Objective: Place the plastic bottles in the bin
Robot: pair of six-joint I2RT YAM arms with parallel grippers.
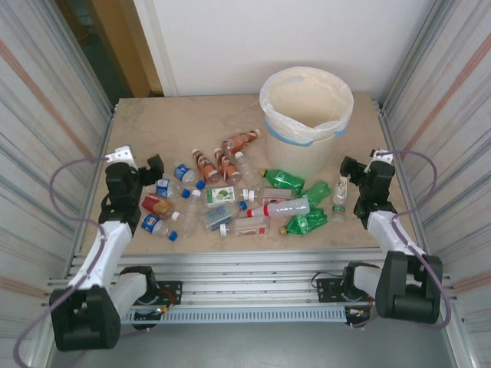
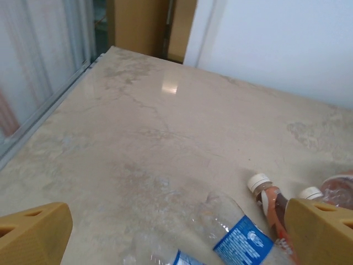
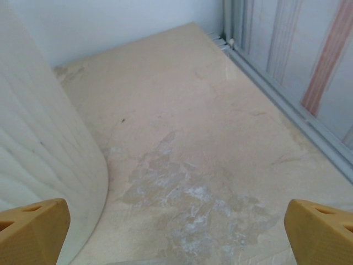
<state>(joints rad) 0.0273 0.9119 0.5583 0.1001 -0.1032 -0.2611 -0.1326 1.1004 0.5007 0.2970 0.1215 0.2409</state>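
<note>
I need to move my left gripper back and down next, to the clear blue-labelled bottle at the near corner of the pile.
Several plastic bottles lie scattered across the middle of the table: brown ones (image 1: 207, 165), green ones (image 1: 284, 180) and clear ones with blue labels (image 1: 188, 175). The bin (image 1: 307, 153), a cream-white bucket with a liner bag and a blue band, stands upright at the back right. My left gripper (image 1: 138, 170) hovers open at the left end of the pile. Between its fingers (image 2: 36, 232) lies a clear blue-labelled bottle (image 2: 237, 229), untouched, with a brown bottle (image 2: 273, 204) beside it. My right gripper (image 1: 367, 170) is open just right of the bin, whose wall (image 3: 38, 138) curves past the left fingertip.
Ribbed metal walls (image 1: 46, 115) close in both sides of the marble table (image 1: 153, 123). An aluminium rail frame (image 1: 253, 268) runs along the near edge. A small pale bottle (image 1: 340, 192) lies close to my right gripper. Bare tabletop (image 3: 193, 138) stretches ahead of the right gripper.
</note>
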